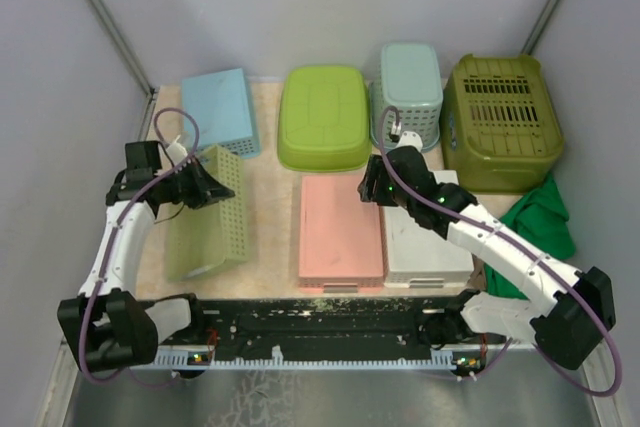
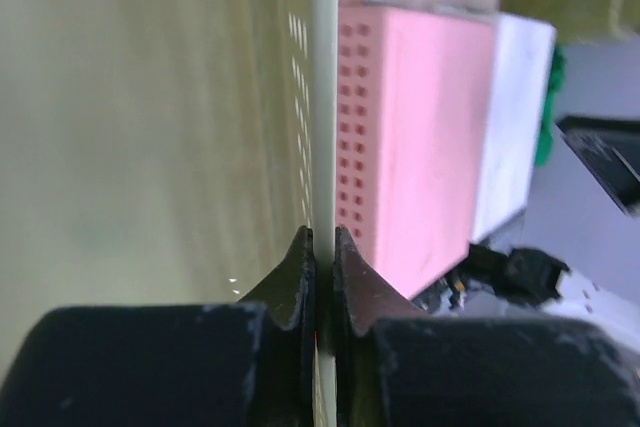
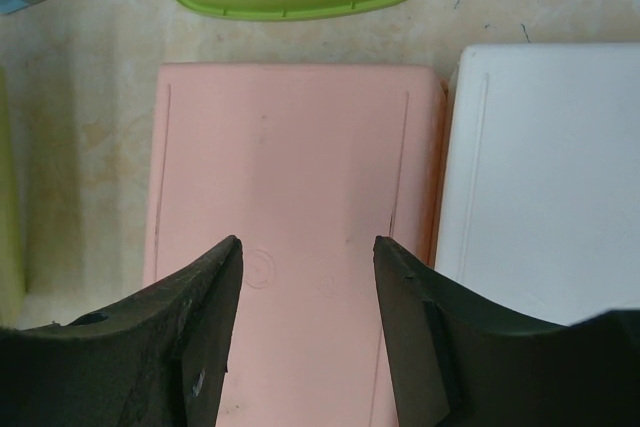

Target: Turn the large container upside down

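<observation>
Next, my left gripper will tip the basket's rim toward the bare tabletop by the pink container and release it, because the basket's inside still faces upward.
The large container (image 1: pixel 207 227) is a pale olive perforated basket at the left of the table, tipped up on its side. My left gripper (image 1: pixel 207 187) is shut on its thin rim. In the left wrist view the rim (image 2: pixel 322 97) runs straight up from between the closed fingers of that gripper (image 2: pixel 322 243), with the basket's inner wall (image 2: pixel 150 147) filling the left. My right gripper (image 1: pixel 372 187) hangs open above the far end of an upturned pink container (image 1: pixel 340 229). In the right wrist view its jaws (image 3: pixel 308 243) stand apart and hold nothing.
The pink container (image 3: pixel 290 147) lies beside an upturned white one (image 1: pixel 427 245). At the back stand a blue basket (image 1: pixel 220 112), a lime container (image 1: pixel 322 117), a teal basket (image 1: pixel 407 92) and a dark olive basket (image 1: pixel 500 122). A green cloth (image 1: pixel 542 217) lies at the right.
</observation>
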Tool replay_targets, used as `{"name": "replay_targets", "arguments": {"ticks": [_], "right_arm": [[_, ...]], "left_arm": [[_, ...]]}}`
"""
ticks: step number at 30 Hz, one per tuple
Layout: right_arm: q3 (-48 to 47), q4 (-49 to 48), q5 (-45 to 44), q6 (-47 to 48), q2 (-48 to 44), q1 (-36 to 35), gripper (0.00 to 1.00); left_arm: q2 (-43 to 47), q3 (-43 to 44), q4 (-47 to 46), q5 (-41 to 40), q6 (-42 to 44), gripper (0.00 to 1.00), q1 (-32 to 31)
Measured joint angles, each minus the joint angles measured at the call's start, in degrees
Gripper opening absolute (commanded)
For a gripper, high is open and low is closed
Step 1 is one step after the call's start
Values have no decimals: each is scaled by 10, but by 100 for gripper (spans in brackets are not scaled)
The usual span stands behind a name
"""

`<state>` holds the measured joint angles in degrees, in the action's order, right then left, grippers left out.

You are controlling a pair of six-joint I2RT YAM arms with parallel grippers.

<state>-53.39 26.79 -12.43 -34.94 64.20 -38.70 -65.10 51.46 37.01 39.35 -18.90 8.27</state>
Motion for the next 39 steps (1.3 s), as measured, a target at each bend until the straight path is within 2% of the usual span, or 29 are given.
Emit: {"name": "replay_targets", "arguments": {"ticks": [7,12,17,22,27,28,29,30,35,39], "right_arm": [[0,-7,4,-1,0,0,55],[0,-6,5,-1,0,0,55],[0,-6,4,-1,-2,0,55],[0,-6,3,-2,-9,0,55],[0,-6,2,-2,-18,0,55],[0,-6,1,-2,-20,0,55],[0,-6,1,-2,-21,0,55],[0,-6,1,-2,-22,0,55],[0,-5,-2,-2,-24,0,55],[0,-3,-6,-2,-28,0,55]], "left_arm": [[-6,6,-65,151,-40,0,-73],[-10,-5,-184,244,-120,0,-75],[-29,-84,-357,311,-239,0,-74],[-61,-128,-422,340,-309,0,-52],[-75,-130,-417,349,-307,0,-28],[-80,-127,-407,349,-299,5,-26],[-87,-122,-389,348,-285,15,-23],[-96,-109,-358,348,-260,20,-20],[-126,-29,-195,302,-123,30,-11],[-126,1,-100,244,-60,31,-4]]}}
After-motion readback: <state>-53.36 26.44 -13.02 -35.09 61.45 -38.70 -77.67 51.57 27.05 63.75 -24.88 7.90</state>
